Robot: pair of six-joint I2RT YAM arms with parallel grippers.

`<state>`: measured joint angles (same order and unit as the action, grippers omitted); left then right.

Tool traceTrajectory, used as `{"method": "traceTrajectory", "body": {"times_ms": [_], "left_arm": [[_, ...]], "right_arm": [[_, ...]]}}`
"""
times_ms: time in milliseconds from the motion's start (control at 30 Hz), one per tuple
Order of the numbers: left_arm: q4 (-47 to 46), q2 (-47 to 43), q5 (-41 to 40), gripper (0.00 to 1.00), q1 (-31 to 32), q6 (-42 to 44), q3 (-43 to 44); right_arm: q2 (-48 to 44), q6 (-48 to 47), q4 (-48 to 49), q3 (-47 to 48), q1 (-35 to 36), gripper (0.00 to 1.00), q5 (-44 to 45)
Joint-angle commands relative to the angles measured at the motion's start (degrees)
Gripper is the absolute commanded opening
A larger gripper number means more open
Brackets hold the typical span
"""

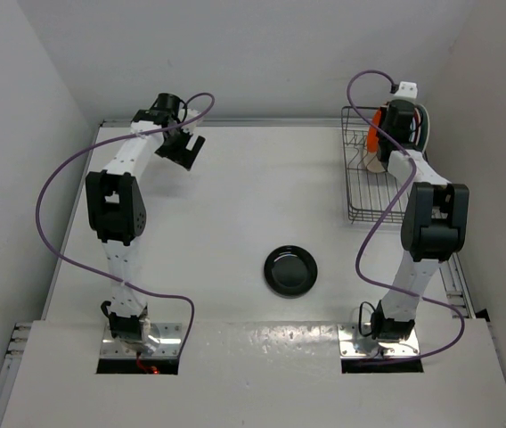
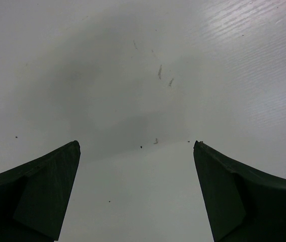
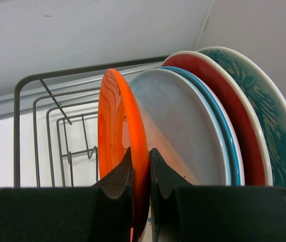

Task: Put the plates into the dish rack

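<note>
My right gripper lowers the small orange plate beside the pale plate (image 1: 378, 135) (image 3: 128, 143) next before releasing it, since the small orange plate still sits high in the rack.
The dark wire dish rack (image 1: 353, 192) stands at the back right. In the right wrist view my right gripper (image 3: 141, 154) is shut on the rim of the small orange plate (image 3: 115, 126), which stands on edge inside the rack (image 3: 17, 131). Behind it stand a pale plate with a blue rim (image 3: 183, 116), a red plate (image 3: 222, 98) and a teal-patterned one (image 3: 266, 111). The orange plate (image 1: 373, 135) also shows from above beside my right wrist. The small glossy black plate (image 1: 290, 270) lies flat mid-table. My left gripper (image 1: 184, 148) is open and empty at the back left, over bare table (image 2: 135, 146).
White walls close the table at the back and both sides. The rack's near half holds only bare wire dividers (image 3: 72, 146). Purple cables loop from both arms (image 1: 53, 192).
</note>
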<state>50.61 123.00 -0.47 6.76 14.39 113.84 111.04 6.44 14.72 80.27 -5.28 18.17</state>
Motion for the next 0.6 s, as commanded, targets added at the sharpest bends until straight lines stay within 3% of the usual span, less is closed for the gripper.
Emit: {"method": "traceTrajectory", "body": {"times_ms": [0, 200, 400, 467, 533, 567], "left_arm": [[0.1, -0.2, -0.4, 1.0, 0.5, 0.2, 1.7], [0.1, -0.2, -0.4, 1.0, 0.5, 0.2, 1.7], [0.1, -0.2, -0.4, 1.0, 0.5, 0.2, 1.7], [0.1, -0.2, -0.4, 1.0, 0.5, 0.2, 1.7], [0.1, -0.2, -0.4, 1.0, 1.1, 0.2, 1.7], [0.1, -0.2, -0.4, 1.0, 1.1, 0.7, 1.7]], "right_arm": [[-0.7, -1.8, 3.4, -0.3, 0.0, 0.0, 1.4], [-1.6, -4.2, 6.6, -3.8, 0.0, 0.0, 3.5], [-1.3, -4.6, 5.8, -5.0, 0.1, 0.0, -1.1], [-1.0, -3.2, 4.6, -4.9, 0.2, 0.18, -2.6], [-0.8, -2.7, 2.7, -4.1, 0.1, 0.44, -3.3], [-0.7, -2.1, 2.2, -3.9, 0.2, 0.67, -3.8]]}}
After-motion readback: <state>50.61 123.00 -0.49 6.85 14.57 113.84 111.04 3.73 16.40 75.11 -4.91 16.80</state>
